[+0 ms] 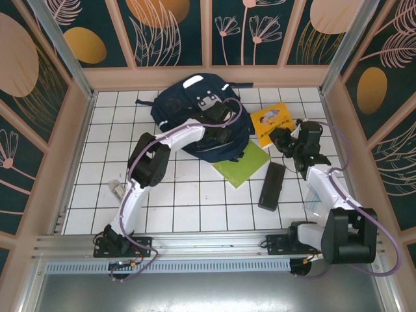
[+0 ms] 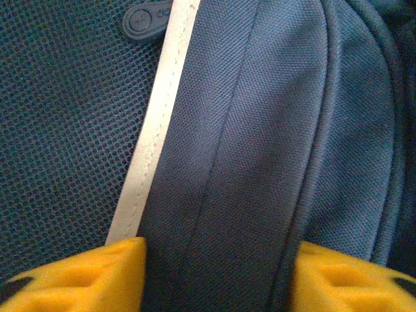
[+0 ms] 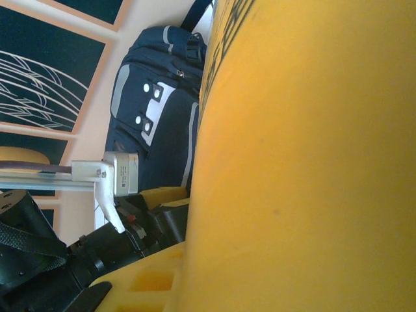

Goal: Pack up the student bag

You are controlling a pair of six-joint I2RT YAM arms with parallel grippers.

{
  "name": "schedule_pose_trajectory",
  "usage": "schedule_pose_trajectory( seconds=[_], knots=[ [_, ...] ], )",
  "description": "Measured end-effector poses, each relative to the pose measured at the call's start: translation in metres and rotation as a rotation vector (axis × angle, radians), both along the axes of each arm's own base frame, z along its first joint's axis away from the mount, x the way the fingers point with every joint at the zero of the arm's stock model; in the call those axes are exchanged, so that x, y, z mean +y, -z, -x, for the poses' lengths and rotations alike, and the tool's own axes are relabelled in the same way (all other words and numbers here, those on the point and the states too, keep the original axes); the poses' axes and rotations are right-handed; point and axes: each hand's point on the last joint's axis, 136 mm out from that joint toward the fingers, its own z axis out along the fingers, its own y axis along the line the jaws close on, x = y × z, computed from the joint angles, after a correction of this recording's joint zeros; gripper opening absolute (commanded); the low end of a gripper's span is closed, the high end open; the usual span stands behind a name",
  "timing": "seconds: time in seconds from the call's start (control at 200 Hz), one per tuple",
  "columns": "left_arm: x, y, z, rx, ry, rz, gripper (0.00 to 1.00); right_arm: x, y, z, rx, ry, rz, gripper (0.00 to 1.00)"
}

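The yellow book [image 1: 272,120] is outside the bag, so my right gripper needs to carry it under the pinched fold next and let it go.
The student bag [image 1: 195,107] is a navy backpack with white stripes, lying at the back middle of the tiled table. My left gripper [image 1: 224,133] sits on its lower right part. In the left wrist view, the yellow fingertips [image 2: 97,273] press from both sides on a raised fold of navy fabric [image 2: 221,195] beside a white stripe [image 2: 153,130]. My right gripper [image 1: 281,140] is shut on a yellow book [image 1: 272,120] right of the bag. That book [image 3: 305,156] stands close before the right wrist camera, with one finger [image 3: 143,279] showing beside it and the bag [image 3: 156,123] behind.
A green notebook [image 1: 242,162] lies partly under the bag's near edge. A black pencil case [image 1: 272,185] lies in front of it. A small clear object [image 1: 116,188] sits near the left wall. Wooden walls enclose the table on three sides.
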Motion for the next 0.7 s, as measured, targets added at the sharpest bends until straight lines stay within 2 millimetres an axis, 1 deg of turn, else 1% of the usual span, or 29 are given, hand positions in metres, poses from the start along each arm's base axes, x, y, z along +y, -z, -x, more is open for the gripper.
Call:
schedule_pose_trajectory(
  seconds=[0.09, 0.295, 0.39, 0.455, 0.55, 0.62, 0.7],
  knots=[
    [-0.003, 0.000, 0.004, 0.001, 0.021, 0.016, 0.00, 0.000, -0.001, 0.000, -0.001, 0.004, -0.003, 0.00],
    [-0.005, -0.013, 0.007, 0.030, 0.013, 0.080, 0.00, -0.001, 0.000, 0.000, 0.003, 0.006, -0.003, 0.00],
    [-0.002, -0.027, 0.007, 0.057, -0.007, 0.130, 0.00, -0.001, 0.001, 0.001, 0.010, 0.006, -0.002, 0.00],
    [0.001, -0.044, 0.004, 0.066, -0.024, 0.179, 0.00, -0.001, 0.000, 0.002, 0.010, 0.009, 0.000, 0.00],
    [0.010, -0.075, -0.003, 0.065, -0.051, 0.259, 0.00, -0.001, -0.005, 0.005, -0.002, 0.010, -0.001, 0.00],
    [0.019, -0.099, -0.012, 0.056, -0.072, 0.319, 0.00, -0.001, -0.010, 0.007, -0.014, 0.008, -0.002, 0.00],
    [0.028, -0.122, -0.021, 0.046, -0.088, 0.376, 0.00, 0.001, -0.011, 0.007, -0.017, 0.004, -0.006, 0.00]
  ],
)
